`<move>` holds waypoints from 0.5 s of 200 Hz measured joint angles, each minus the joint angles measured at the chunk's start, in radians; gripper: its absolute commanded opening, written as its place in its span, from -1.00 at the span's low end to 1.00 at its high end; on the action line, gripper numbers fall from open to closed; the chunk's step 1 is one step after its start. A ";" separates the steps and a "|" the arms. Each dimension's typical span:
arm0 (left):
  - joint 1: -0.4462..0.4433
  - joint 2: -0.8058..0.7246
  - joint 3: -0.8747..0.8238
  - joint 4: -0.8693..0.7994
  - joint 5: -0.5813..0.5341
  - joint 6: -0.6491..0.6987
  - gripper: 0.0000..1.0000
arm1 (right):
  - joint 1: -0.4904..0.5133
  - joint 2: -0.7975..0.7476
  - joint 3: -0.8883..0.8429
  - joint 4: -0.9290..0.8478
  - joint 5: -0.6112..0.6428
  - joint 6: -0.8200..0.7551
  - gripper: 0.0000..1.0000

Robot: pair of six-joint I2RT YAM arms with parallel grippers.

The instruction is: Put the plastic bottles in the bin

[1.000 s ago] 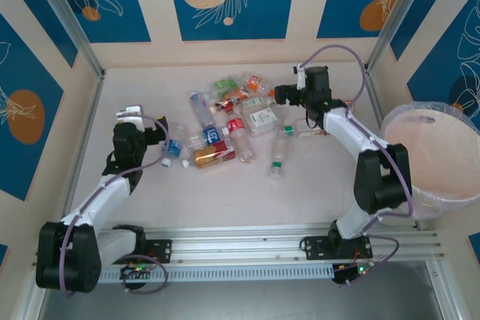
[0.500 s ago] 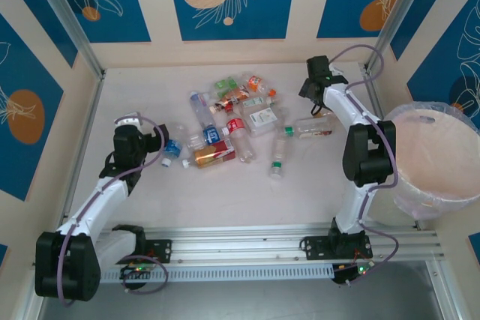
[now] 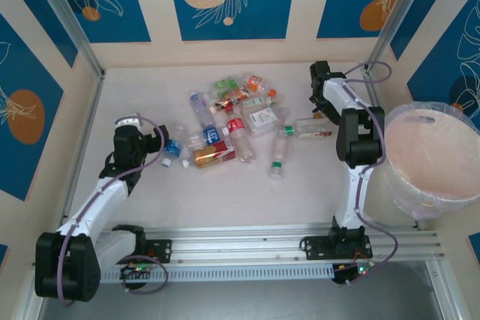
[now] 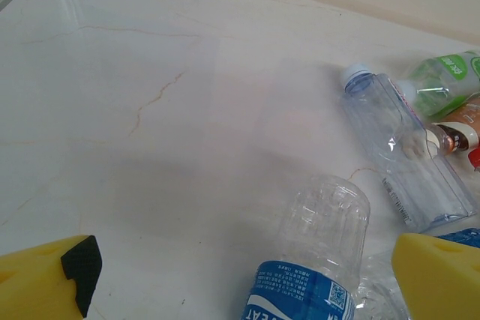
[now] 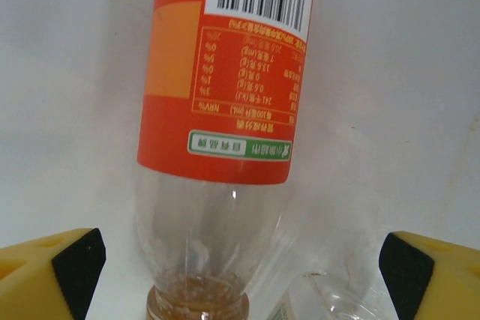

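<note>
Downward I will bring my right gripper around the clear shoulder [image 5: 210, 219] next to the orange label, since its open fingers already stand to either side of that bottle.
Several plastic bottles [image 3: 232, 121] lie in a loose pile mid-table. My left gripper [image 4: 255, 275] is open, low over the table at the pile's left end [image 3: 160, 145]. A clear bottle with a blue label [image 4: 315, 260] lies between its yellow fingers, untouched. My right gripper [image 5: 240, 260] is open too. An orange-labelled bottle [image 5: 225, 88] lies between its fingers with its neck toward the camera and gaps on both sides. The right arm [image 3: 352, 133] is folded back toward the far right. The bin [image 3: 439, 201], a big white bucket, stands at the right edge.
Beyond the blue-labelled bottle lie a flattened clear bottle [image 4: 405, 148] and a green-labelled one [image 4: 442, 80]. A green-banded bottle [image 3: 277, 159] lies apart at the front of the pile. Bare tabletop [image 3: 225, 192] lies between the pile and the arm bases. Walls close the table's back and sides.
The right arm swung its gripper away from the pile's top to the far right and folded down over the orange-labelled bottle. The left gripper shifted slightly, then stayed still.
</note>
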 measured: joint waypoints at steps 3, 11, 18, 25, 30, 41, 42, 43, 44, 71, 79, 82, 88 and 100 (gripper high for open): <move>0.000 0.000 0.000 0.000 0.000 0.000 1.00 | -0.002 0.000 0.000 0.002 -0.005 0.004 0.95; 0.000 0.000 -0.002 0.000 0.000 0.000 1.00 | -0.009 0.002 0.000 0.003 -0.014 0.013 0.95; 0.000 0.000 -0.003 0.000 -0.002 0.000 1.00 | -0.014 0.006 0.002 0.003 -0.023 0.018 0.96; 0.000 0.000 -0.003 0.000 -0.004 0.000 1.00 | -0.017 0.014 0.007 0.004 -0.030 0.022 0.95; 0.000 0.000 -0.004 0.000 -0.006 0.000 1.00 | -0.019 0.024 0.012 0.004 -0.036 0.024 0.95; 0.000 0.000 -0.004 0.000 -0.011 -0.001 1.00 | -0.024 0.048 0.026 0.007 -0.047 0.023 0.83; 0.000 0.000 -0.004 0.000 -0.011 -0.001 1.00 | -0.025 0.051 0.028 0.008 -0.047 0.024 0.82; 0.000 0.000 -0.004 0.000 -0.011 -0.001 1.00 | -0.025 0.053 0.029 0.008 -0.048 0.024 0.80; 0.001 0.000 -0.004 0.000 -0.012 -0.001 1.00 | -0.025 0.055 0.030 0.008 -0.048 0.024 0.79; 0.002 0.000 -0.004 0.000 -0.023 -0.002 1.00 | -0.027 0.108 0.045 0.026 -0.067 0.009 0.52; 0.002 0.000 -0.004 0.000 -0.027 -0.004 1.00 | -0.026 0.112 0.045 0.037 -0.077 -0.003 0.42; 0.002 0.000 -0.004 0.000 -0.027 -0.004 1.00 | -0.026 0.112 0.043 0.043 -0.080 -0.010 0.38; 0.002 0.000 -0.004 0.000 -0.027 -0.004 1.00 | -0.026 0.112 0.043 0.054 -0.085 -0.023 0.30; 0.002 0.000 -0.004 0.001 -0.026 -0.004 1.00 | -0.026 0.110 0.042 0.089 -0.100 -0.044 0.17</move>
